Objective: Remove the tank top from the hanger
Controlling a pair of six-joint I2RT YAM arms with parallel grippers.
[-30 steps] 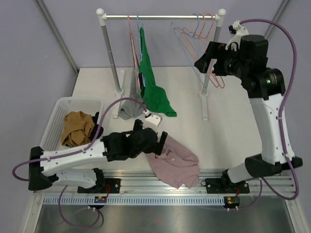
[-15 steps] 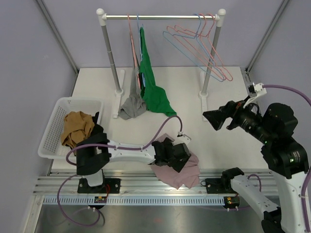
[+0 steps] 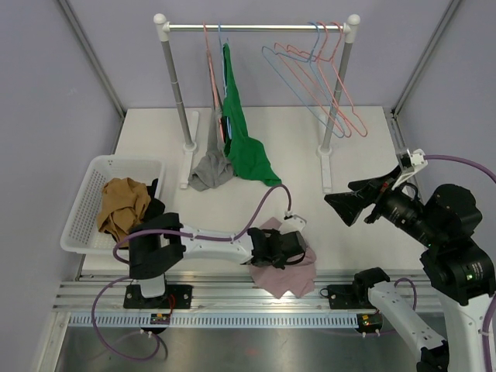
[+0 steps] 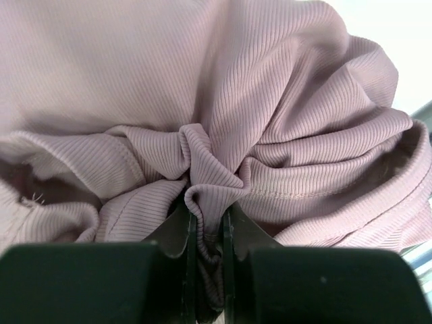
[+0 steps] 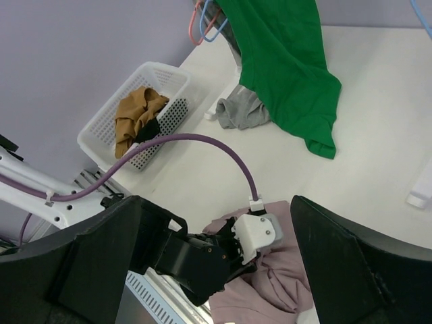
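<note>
My left gripper lifts the pink top and carries it left in the top view into the white basket next, since a brown cloth already lies there.
The pink ribbed tank top (image 3: 294, 271) lies crumpled at the table's near edge, off any hanger. My left gripper (image 3: 285, 254) rests on it. In the left wrist view the jaws (image 4: 209, 219) are shut on a bunched fold of the pink cloth (image 4: 223, 115). My right gripper (image 3: 346, 203) hovers open above the table's right side and holds nothing. Its view looks down between its wide fingers (image 5: 101, 270) at the left gripper and the pink tank top (image 5: 277, 283). Several empty wire hangers (image 3: 329, 81) hang at the right end of the rail (image 3: 256, 28).
A green garment (image 3: 244, 143) hangs from a hanger on the rail, its hem on the table, with a grey garment (image 3: 209, 170) beside it. A white basket (image 3: 93, 167) at the left holds a brown cloth (image 3: 124, 205). The rack's right post (image 3: 335, 116) stands near my right gripper.
My left gripper reached onto the pink tank top and shut on a fold of it. The right arm moved away from the rail's hangers, still open.
</note>
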